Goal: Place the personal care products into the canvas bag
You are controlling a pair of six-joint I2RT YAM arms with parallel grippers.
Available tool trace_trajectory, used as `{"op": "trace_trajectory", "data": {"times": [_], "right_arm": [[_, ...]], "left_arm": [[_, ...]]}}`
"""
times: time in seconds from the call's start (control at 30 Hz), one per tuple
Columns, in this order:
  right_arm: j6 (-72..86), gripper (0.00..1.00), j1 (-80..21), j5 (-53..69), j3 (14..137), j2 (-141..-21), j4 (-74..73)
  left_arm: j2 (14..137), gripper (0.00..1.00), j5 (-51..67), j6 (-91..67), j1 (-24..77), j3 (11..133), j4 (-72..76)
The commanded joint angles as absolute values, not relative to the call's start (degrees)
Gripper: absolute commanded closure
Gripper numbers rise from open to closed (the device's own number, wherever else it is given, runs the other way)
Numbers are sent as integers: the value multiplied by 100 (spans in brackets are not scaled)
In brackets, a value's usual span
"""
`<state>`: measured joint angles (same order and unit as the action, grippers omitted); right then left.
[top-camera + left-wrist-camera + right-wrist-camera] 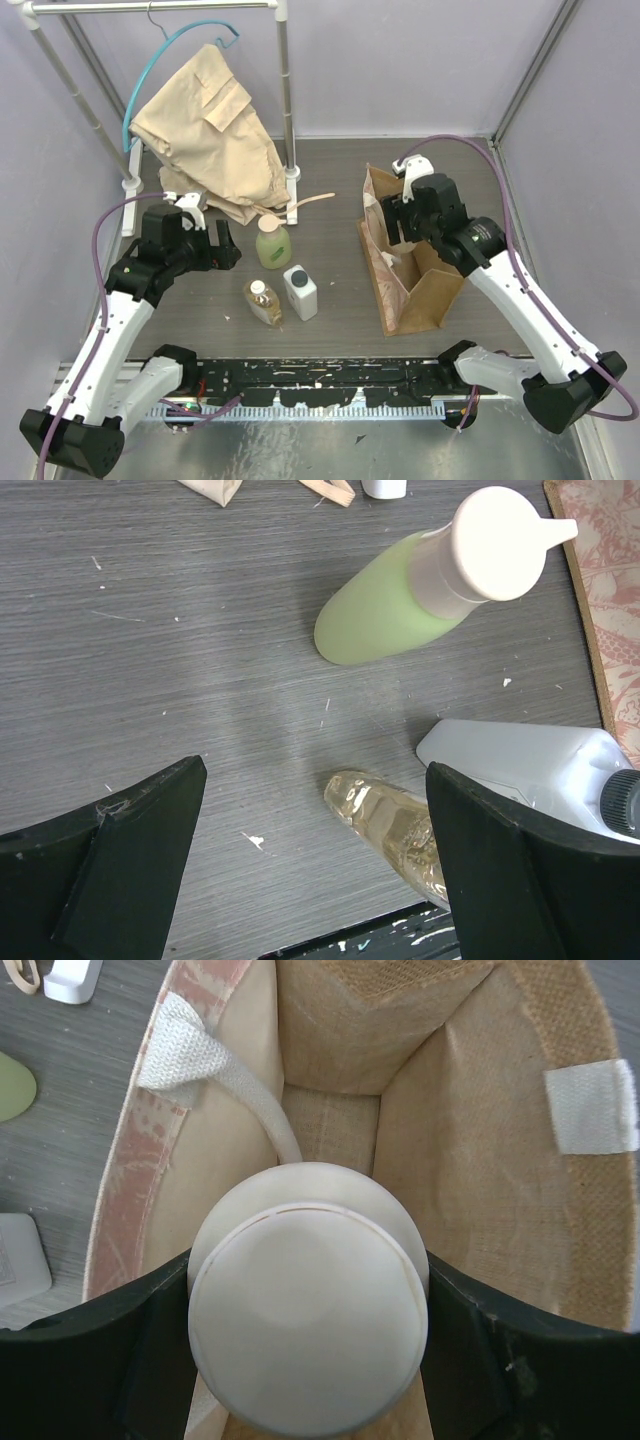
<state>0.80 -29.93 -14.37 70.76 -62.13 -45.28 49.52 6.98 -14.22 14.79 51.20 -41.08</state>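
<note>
My right gripper should go down between the canvas bag's sides and release the cream round-capped bottle [300, 1360] there, since the bag's bare far-end bottom is below the gripper.
My right gripper [308, 1305] is shut on the cream round-capped bottle [300, 1360], held upright over the mouth of the canvas bag [470, 1130]. In the top view that gripper [397, 217] hangs at the far end of the tan bag [420, 295]. Three bottles stand on the table to the left: the green-yellow one [272, 245], the amber one [263, 302] and the white one with a black cap [300, 292]. My left gripper [226, 248] is open just left of them, holding nothing. In its wrist view the amber bottle [395, 830] lies by the right finger.
A beige garment [205, 130] hangs from a blue hanger on a white rack [288, 110] at the back left. The bag's cream handle [215, 1070] droops into the opening. Grey walls close in the table on three sides.
</note>
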Motion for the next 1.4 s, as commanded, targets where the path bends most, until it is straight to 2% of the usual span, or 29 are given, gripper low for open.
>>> {"op": "trace_trajectory", "data": {"times": [0.0, 0.33, 1.0, 1.37], "right_arm": [[133, 100, -2771, -1323, 7035, -6122, -3053], [108, 100, -1560, -247, 6563, -6606, -2132], [-34, 99, -1537, -104, 5220, -7136, 212], [-11, 99, -1532, -116, 5117, -7740, 172]], "left_arm": [[4873, 2, 804, -1443, 1476, 5025, -4122], [5035, 2, 816, -1424, 1476, 5014, -3992], [5194, 2, 826, -1494, 1476, 5014, -3896], [5175, 2, 809, -1505, 1478, 4987, -3910]]}}
